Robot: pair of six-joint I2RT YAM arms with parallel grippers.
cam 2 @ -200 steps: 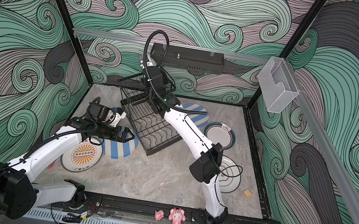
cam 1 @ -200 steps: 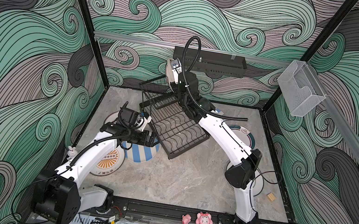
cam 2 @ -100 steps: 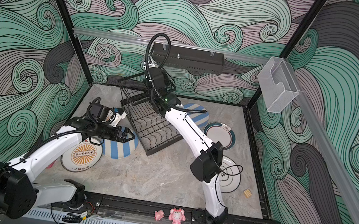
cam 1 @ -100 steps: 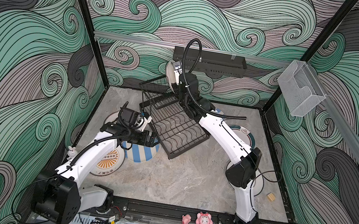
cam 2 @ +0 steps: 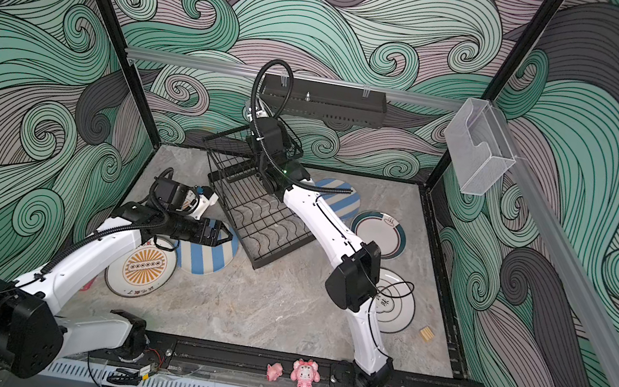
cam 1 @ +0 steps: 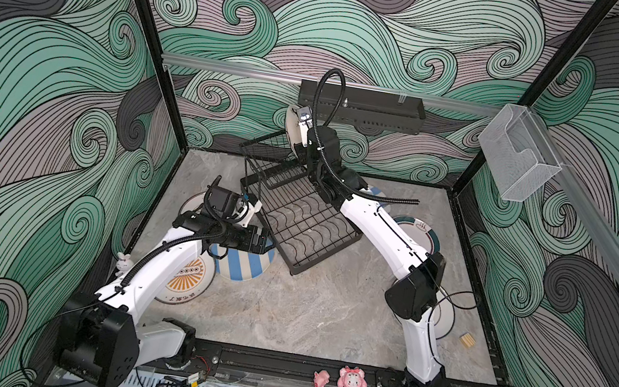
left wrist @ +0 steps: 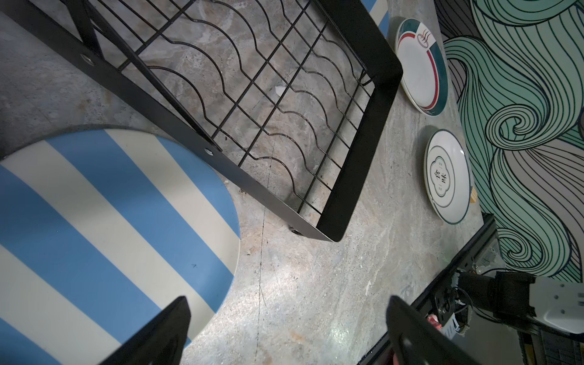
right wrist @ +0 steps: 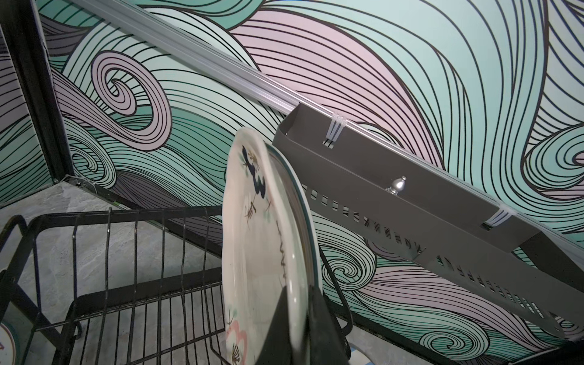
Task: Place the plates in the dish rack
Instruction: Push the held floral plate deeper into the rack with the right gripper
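Note:
The cream plate already stands on edge over the wires, so I will next move my right gripper slightly down toward the black dish rack and let go of the plate's rim.
My right gripper is shut on the rim of a cream plate with drawings. It holds the plate on edge above the slotted upper basket of the black wire dish rack. In both top views this gripper is at the rack's far end. My left gripper is open and empty, low over the edge of a blue-striped plate beside the rack's flat tray. On the table lie an orange-sunburst plate, a teal-rimmed plate, a black-ringed plate and a second striped plate.
A black perforated shelf hangs on the back wall just behind the held plate. A silver-grey mesh basket sticks out from the right wall. A wooden block lies at the right, and pink toys sit on the front rail.

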